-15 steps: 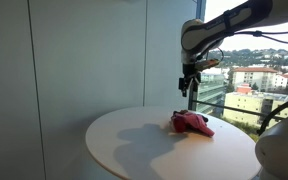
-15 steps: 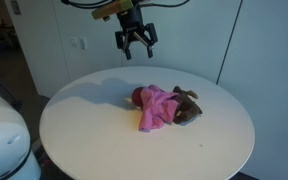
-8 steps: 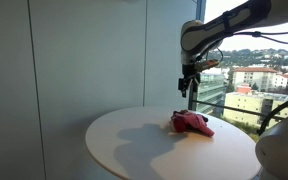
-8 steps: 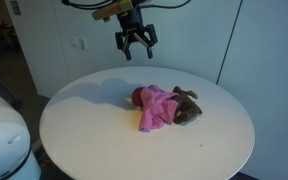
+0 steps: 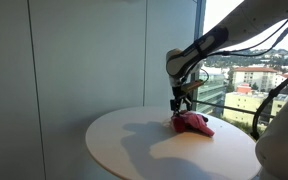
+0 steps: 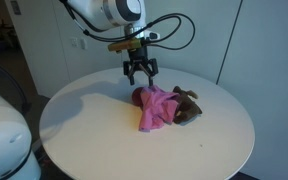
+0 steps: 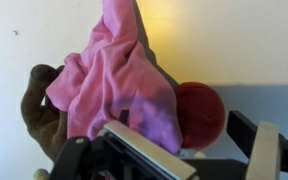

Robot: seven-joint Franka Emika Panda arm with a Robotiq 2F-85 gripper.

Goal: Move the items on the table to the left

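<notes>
The red object [image 6: 137,97] [image 7: 200,114] sticks out bare from the pink cloth's edge. I will lower my open gripper until its fingers are on both sides of that red object, then close it.
A pink cloth [image 6: 156,108] lies on the round white table [image 6: 84,130], draped over a brown plush toy [image 6: 188,104]. A red round object [image 6: 138,95] sits at the cloth's edge. My gripper [image 6: 140,72] hangs open and empty just above the red object. In the wrist view the red object [image 7: 199,112] lies between my spread fingers [image 7: 144,155], with the pink cloth [image 7: 109,75] beside it and the brown toy [image 7: 39,100] at the left. In an exterior view my gripper [image 5: 179,102] is right over the pile [image 5: 192,123].
The table edge [image 5: 114,165] curves round the front. A grey wall and a window with buildings [image 5: 249,80] stand behind the table. Bare tabletop stretches away from the pile in both exterior views.
My gripper has come down from high above the table to just over the red object and the cloth. The items have not moved.
</notes>
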